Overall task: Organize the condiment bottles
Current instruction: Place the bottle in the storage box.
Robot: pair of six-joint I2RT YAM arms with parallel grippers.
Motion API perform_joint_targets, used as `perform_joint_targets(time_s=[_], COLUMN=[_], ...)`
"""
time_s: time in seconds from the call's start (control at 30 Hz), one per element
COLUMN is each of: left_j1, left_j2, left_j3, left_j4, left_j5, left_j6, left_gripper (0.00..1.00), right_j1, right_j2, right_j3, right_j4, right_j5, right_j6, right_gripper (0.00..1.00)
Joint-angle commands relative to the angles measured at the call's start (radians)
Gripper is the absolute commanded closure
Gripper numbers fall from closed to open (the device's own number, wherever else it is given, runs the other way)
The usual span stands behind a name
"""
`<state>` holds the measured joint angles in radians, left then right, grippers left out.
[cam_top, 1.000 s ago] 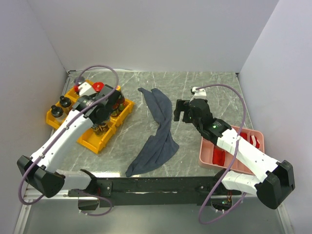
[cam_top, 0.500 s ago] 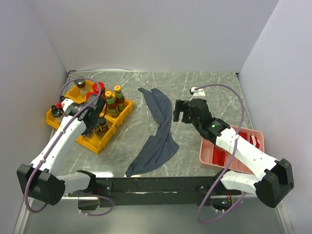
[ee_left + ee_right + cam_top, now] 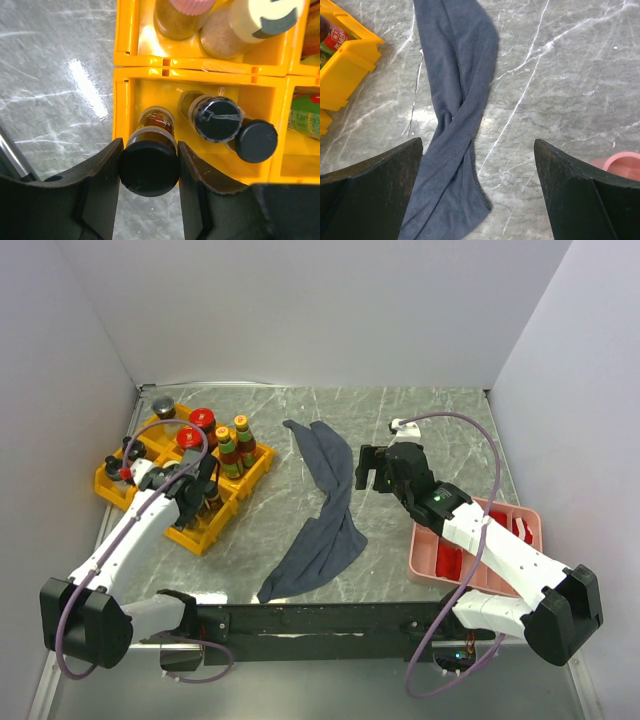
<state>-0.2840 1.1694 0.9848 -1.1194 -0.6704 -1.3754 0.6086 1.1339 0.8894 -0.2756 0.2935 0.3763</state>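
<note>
The bottle should stand in the bin section's open end [image 3: 192, 533] [image 3: 154, 104], where free bottom remains beside the other bottles, so I will lower my left gripper there next and release its cap.
In the left wrist view my left gripper [image 3: 149, 172] is shut on the cap of a small black-capped bottle [image 3: 150, 162], which hangs over the near-left corner of a yellow bin [image 3: 200, 76]. Two more black-capped bottles [image 3: 217, 119] stand in that same compartment. Behind it are a pink-capped shaker [image 3: 190, 6] and a yellow-capped one [image 3: 269, 14]. From above, my left gripper [image 3: 203, 498] is over the front of the yellow bins [image 3: 195, 538], near two red-lidded jars [image 3: 202, 420] and two slim orange-capped bottles [image 3: 240, 428]. My right gripper [image 3: 372, 468] hangs open with nothing between its fingers.
A grey-blue cloth [image 3: 325, 510] lies twisted across the middle of the marble table, and it also lies under my right gripper [image 3: 477, 165] as the cloth [image 3: 455, 100]. A pink tray [image 3: 478, 552] with red packets sits at the right. White walls close in three sides.
My left arm has drawn back from over the rear of the bins toward the front compartment, uncovering the red-lidded jars and orange-capped bottles. The right arm has not moved.
</note>
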Motion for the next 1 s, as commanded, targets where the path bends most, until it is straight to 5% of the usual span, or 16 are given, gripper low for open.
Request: perform_joint_targets(time_s=[0.0,0.23,0.67,0.97], left_j1=[0.011,0.016,0.020,0.019], left_j2=[-0.013,0.067,0.062,0.050], left_j3=[-0.050,-0.035,-0.044,0.014], left_j4=[0.084,0.076,0.096,-0.025], left_j5=[0.018,-0.008,-0.018,-0.061], left_j6=[-0.036,-0.057,-0.045,-0.083], left_gripper=[0.87,0.81,0.40,0.37], right_j1=[-0.006,-0.006,-0.007,-0.007], right_j2=[-0.017,-0.019,-0.025,-0.040], right_j3=[-0.009,-0.012,-0.012,-0.012], right_j4=[0.038,0.041,0.036,0.032], right_j5=[0.001,-0.001,-0.001,0.001], right_j6=[-0.005,-0.005,-0.005,-0.008], right_gripper=[0.00,0.00,0.00,0.00])
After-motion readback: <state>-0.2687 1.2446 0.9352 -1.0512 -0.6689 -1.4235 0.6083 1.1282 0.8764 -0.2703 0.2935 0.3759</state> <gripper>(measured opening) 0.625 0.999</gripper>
